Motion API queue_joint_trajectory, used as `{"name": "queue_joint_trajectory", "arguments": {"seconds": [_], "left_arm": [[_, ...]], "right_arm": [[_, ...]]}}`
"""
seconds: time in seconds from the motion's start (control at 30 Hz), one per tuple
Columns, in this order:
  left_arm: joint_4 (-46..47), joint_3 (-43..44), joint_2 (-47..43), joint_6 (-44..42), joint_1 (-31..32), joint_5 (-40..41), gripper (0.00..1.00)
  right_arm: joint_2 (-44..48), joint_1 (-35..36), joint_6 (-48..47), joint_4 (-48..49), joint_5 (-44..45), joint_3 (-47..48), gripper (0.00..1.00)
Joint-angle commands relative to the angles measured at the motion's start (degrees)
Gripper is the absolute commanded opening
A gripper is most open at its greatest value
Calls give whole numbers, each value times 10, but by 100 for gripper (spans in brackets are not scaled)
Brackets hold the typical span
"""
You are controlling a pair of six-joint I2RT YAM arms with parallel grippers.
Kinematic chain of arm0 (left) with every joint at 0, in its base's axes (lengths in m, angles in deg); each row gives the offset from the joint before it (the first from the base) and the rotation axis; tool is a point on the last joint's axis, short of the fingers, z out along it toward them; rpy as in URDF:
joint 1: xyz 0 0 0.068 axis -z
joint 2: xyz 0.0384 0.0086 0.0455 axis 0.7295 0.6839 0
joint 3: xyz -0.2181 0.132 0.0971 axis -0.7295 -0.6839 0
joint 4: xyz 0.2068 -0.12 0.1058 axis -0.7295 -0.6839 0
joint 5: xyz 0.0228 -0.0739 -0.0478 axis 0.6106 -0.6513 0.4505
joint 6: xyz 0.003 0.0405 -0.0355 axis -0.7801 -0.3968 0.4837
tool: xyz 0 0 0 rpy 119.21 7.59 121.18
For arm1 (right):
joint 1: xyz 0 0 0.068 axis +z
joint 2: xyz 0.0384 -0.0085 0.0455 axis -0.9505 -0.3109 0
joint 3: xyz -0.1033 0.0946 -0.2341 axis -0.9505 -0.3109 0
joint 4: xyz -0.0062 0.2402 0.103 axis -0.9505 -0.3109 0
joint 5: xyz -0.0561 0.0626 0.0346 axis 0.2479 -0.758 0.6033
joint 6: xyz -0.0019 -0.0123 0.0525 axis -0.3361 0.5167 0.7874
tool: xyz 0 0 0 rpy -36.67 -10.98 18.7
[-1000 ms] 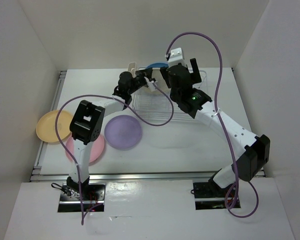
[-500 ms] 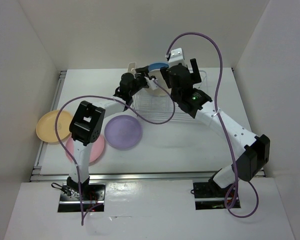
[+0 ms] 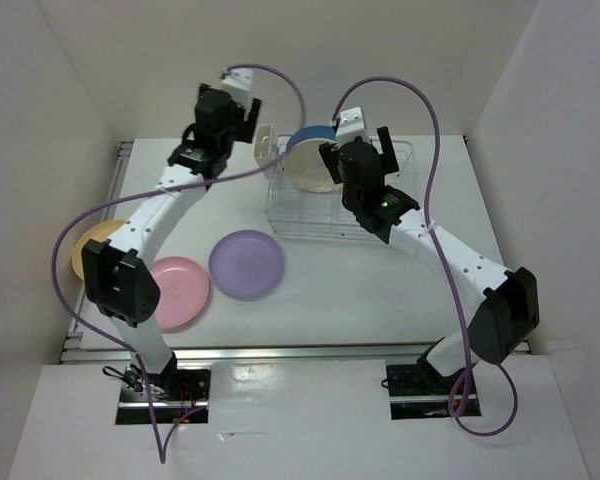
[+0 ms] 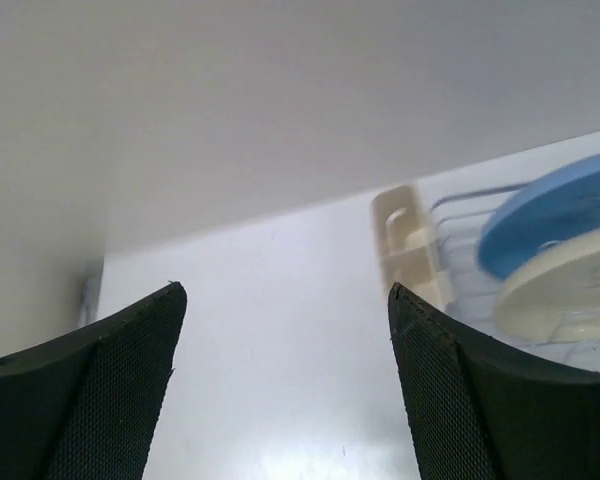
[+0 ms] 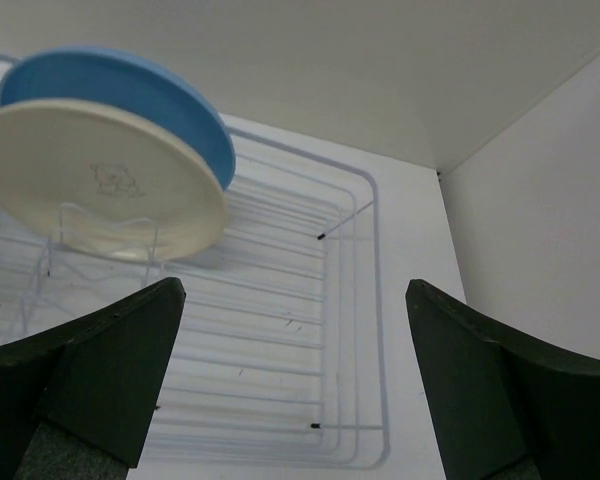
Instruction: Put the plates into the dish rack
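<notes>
My left gripper swings down and back next, to its left in the top view, onto the rim of the unracked yellow-orange plate [image 3: 97, 234].
The dish rack [image 3: 345, 215] sits at the back of the table. A blue plate [image 3: 308, 135] and a cream plate [image 3: 310, 166] stand on edge in its left end, next to the cutlery cup [image 3: 264, 148]. On the table lie the purple plate [image 3: 246, 264], the pink plate [image 3: 182, 292] and the yellow-orange plate [image 3: 84, 250], which is partly hidden by the left arm. My left gripper [image 3: 212, 120] is raised left of the rack, open and empty [image 4: 285, 290]. My right gripper [image 3: 360, 150] hovers over the rack, open and empty [image 5: 295, 285], with the cream plate [image 5: 100, 180] to its left.
White walls close in the table at the back and on both sides. A metal rail [image 3: 110, 190] runs along the left edge. The right part of the rack [image 5: 280, 330] has bare wires. Purple cables loop above both arms.
My left gripper opened and let go of the cream plate, which now stands in the rack. The left arm then swung up and to the left. The right arm barely moved.
</notes>
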Motion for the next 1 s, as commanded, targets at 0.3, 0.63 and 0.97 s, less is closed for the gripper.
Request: {"name": "queue_joint_trajectory", "arguments": {"seconds": [0.3, 0.63, 0.97], "left_arm": [[-338, -101, -60, 441, -376, -143, 84], [-422, -101, 44, 385, -400, -85, 78], [-447, -66, 139, 338, -365, 63, 75]], "right_arm": [[35, -3, -7, 21, -5, -47, 100], [58, -26, 35, 8, -20, -76, 100], [69, -26, 57, -3, -32, -81, 100]]}}
